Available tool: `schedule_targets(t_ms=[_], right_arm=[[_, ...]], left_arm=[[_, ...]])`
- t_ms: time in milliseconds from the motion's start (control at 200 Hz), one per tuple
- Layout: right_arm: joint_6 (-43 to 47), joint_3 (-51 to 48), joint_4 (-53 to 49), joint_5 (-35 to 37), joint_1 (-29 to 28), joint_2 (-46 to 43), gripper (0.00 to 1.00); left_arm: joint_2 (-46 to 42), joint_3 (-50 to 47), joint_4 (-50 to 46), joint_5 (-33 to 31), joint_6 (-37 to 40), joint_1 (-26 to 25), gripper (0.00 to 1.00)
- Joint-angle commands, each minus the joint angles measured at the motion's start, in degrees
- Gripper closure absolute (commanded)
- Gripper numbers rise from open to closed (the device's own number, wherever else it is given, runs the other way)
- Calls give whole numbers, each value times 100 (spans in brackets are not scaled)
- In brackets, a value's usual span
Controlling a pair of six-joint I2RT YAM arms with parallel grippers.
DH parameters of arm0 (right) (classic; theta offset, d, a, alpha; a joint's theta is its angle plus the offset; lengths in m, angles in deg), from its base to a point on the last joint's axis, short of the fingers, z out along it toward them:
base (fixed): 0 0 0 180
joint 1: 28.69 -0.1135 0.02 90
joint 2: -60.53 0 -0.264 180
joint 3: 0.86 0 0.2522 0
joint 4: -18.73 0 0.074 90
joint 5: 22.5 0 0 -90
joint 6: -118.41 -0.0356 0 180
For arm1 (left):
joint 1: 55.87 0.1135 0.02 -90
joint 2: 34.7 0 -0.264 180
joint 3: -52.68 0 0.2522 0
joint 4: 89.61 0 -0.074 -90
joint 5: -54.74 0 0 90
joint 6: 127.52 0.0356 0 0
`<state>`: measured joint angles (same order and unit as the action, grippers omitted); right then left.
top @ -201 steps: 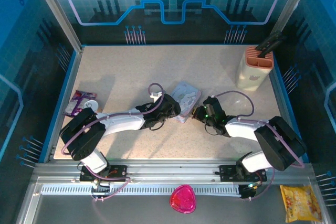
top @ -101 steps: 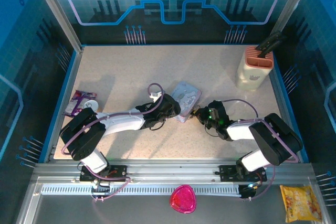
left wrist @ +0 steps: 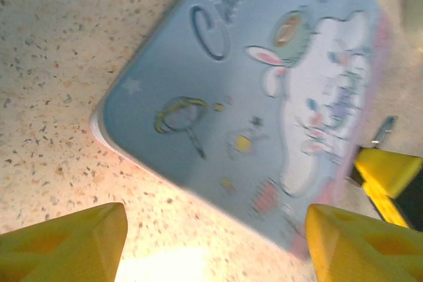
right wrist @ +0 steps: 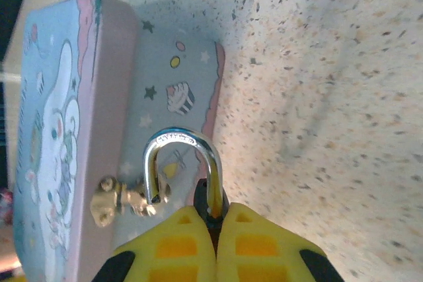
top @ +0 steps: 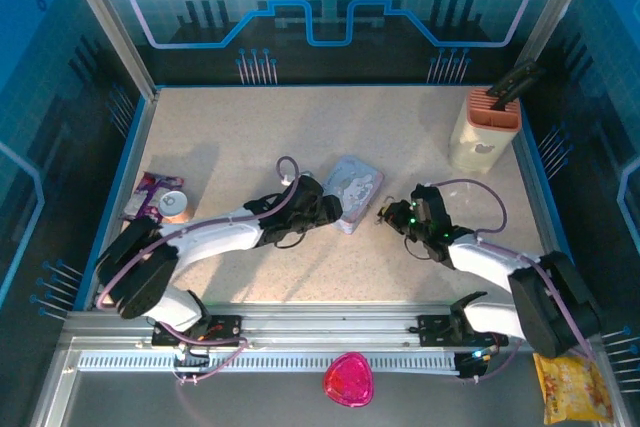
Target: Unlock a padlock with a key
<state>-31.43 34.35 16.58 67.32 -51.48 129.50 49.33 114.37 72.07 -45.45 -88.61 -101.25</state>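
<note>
The right gripper draws back from the tin (top: 355, 185) next and lowers to release the dark body, as bare tabletop lies below the gripper toward my base.
My right gripper (right wrist: 215, 226) is shut on the dark body of the padlock (right wrist: 210, 204). Its silver shackle (right wrist: 182, 140) stands up out of the fingers, with the free leg beside the brass hasp (right wrist: 109, 199) on the side of the pastel cartoon tin (right wrist: 53, 143). In the top view the right gripper (top: 386, 213) sits just off the tin's (top: 355, 185) right edge. My left gripper (top: 328, 209) is at the tin's left edge. In the left wrist view the left gripper (left wrist: 215, 242) is open over the edge of the tin (left wrist: 264, 90). The key is hidden.
A beige holder (top: 483, 132) with dark handles stands at the back right. A snack packet (top: 148, 195) and a small round can (top: 174, 205) lie at the left edge. A pink object (top: 348, 379) and a yellow bag (top: 572, 387) lie beyond the front rail.
The right arm's elbow has swung right and its gripper has moved away from the tin's right edge. The left jaws have widened a little.
</note>
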Motion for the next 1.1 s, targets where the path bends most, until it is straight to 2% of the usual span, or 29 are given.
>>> schedule_targets(t_ms=[0, 145, 345, 465, 590, 810, 971, 1091], right_arm=[[1026, 176, -1201, -264, 254, -544, 100], [1796, 400, -2265, -763, 506, -1009, 100], [2722, 597, -3371, -1070, 523, -1391, 100], [2912, 571, -3661, -1027, 504, -1483, 100], [2950, 451, -3577, -1143, 494, -1313, 100], [2989, 451, -3326, -1238, 398, -739, 98], [3066, 512, -3368, -1111, 384, -339, 90], [3019, 517, -3393, -934, 388, -361, 79]], left_arm=[[-609, -216, -401, -178, 660, 163, 27], [-1508, -1163, -366, -333, 1135, 613, 26], [-3486, -2170, -690, -629, 1758, 1089, 23], [-4565, -2599, -904, -877, 2046, 1136, 20], [-5304, -2928, -1038, -1093, 2247, 1152, 17], [-5656, -3067, -981, -1224, 2365, 1158, 15], [-5579, -3089, -837, -1161, 2425, 1163, 14], [-5520, -3059, -870, -1210, 2427, 1155, 13]])
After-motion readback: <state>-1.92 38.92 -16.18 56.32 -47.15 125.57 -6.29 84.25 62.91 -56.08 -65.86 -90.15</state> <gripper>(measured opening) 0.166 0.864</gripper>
